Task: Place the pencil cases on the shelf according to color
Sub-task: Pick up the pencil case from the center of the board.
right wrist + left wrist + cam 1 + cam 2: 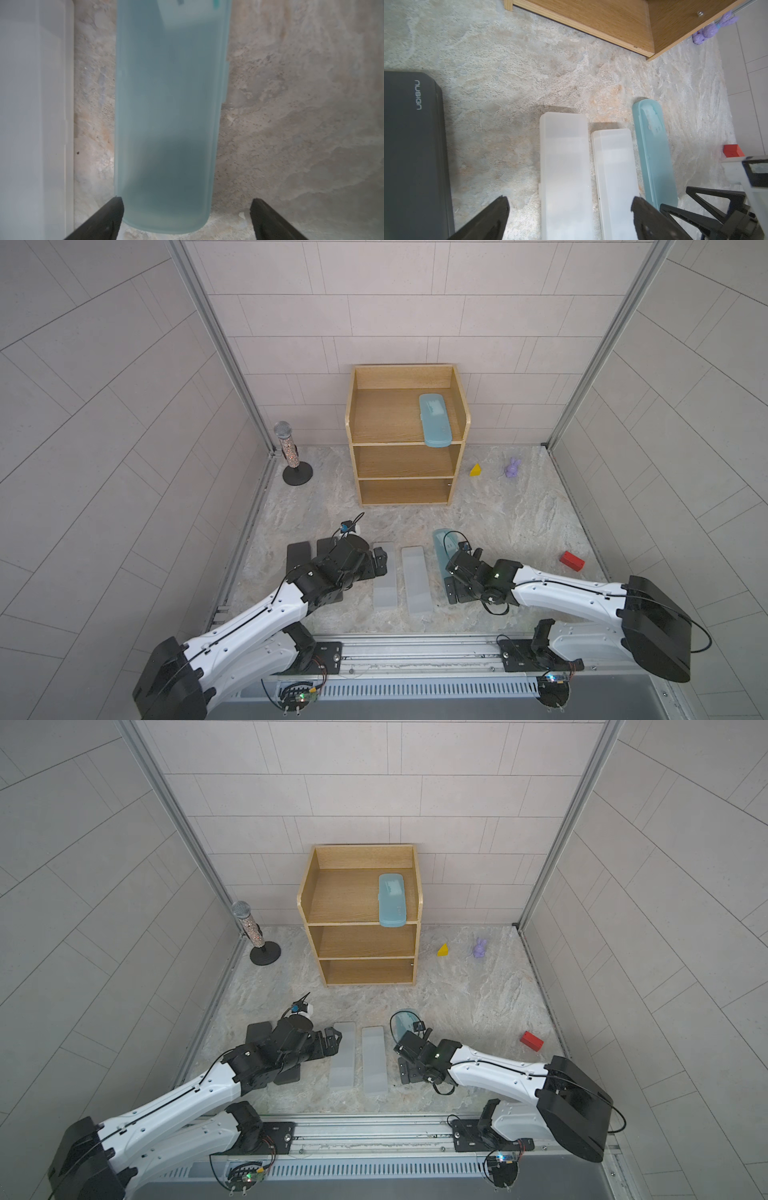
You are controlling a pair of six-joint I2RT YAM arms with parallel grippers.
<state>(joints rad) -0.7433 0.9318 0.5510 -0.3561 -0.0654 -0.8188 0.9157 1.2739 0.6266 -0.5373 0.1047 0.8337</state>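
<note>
My right gripper is above the light-blue case's near end (166, 206) on the floor, which is nearer one finger, and will next ease down and toward the frosted cases to straddle it.
The light-wood shelf (405, 464) stands at the back with one light-blue pencil case (435, 419) on its top tier. A second light-blue case (170, 116) lies on the floor. Its near end sits between the fingers of my open right gripper (187, 207), close to one finger and untouched. Two frosted cases (384, 576) (417, 580) lie side by side. My left gripper (571, 207) hovers open over the frosted case (564, 166) nearer the black ones. Two black cases (299, 556) (327, 545) lie partly hidden under the left arm.
A microphone on a round stand (291, 452) stands left of the shelf. A yellow wedge (476, 470) and a purple bunny (513, 467) sit right of it. A red block (572, 561) lies near the right wall. Walls close in on three sides.
</note>
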